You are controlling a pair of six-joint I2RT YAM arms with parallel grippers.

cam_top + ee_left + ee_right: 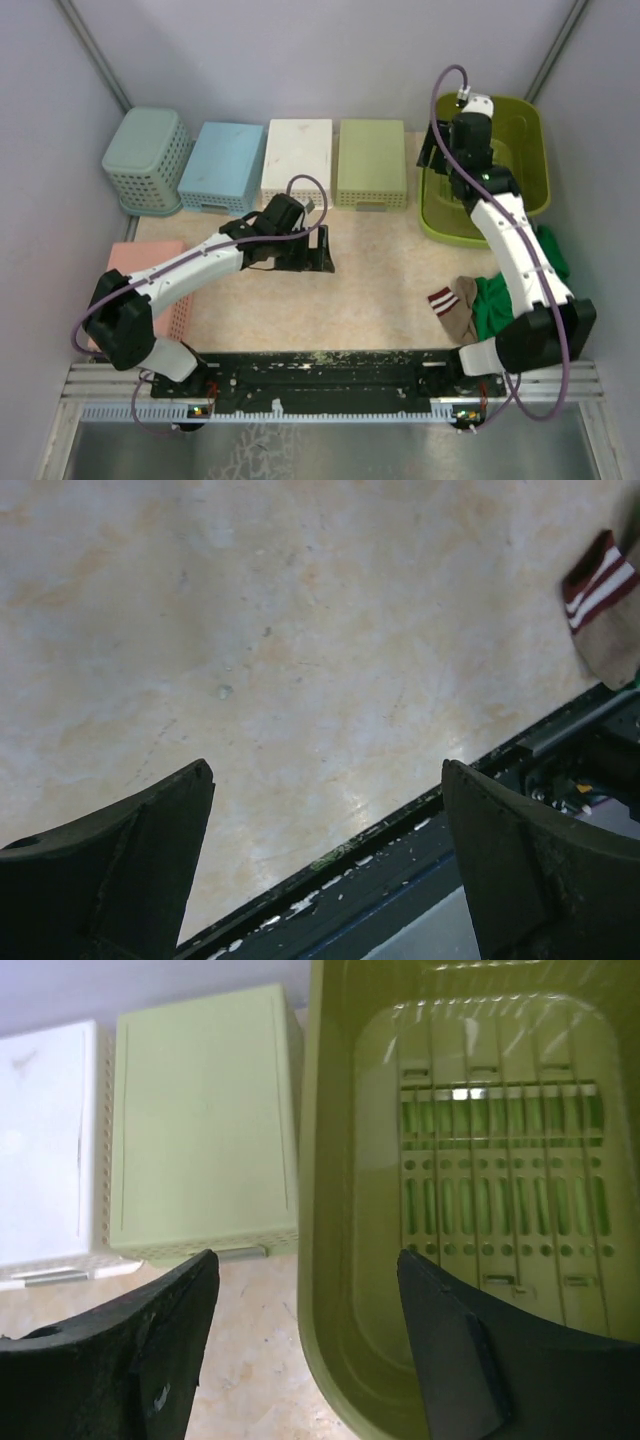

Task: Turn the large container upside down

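I will lower my right gripper next onto the tub's rim beside the pale green basket, because that part of the tub's rim already runs between its open fingers.
The large container (530, 160) is an olive-green tub at the back right of the table, with its opening facing up. In the right wrist view its smooth left wall (335, 1220) runs down between my jaws, and a slotted floor shows inside. My right gripper (437, 160) hangs open over that left rim (305, 1260), one finger outside the tub and one inside, neither touching it. My left gripper (325, 250) is open and low over bare tabletop at mid-table, with nothing between its fingers (325, 770).
Four small baskets lie overturned along the back: teal (147, 160), blue (222, 165), white (296, 160) and pale green (372, 162). A pink basket (150, 270) sits under the left arm. A striped sock (455, 305) and green cloth (505, 305) lie near the right base.
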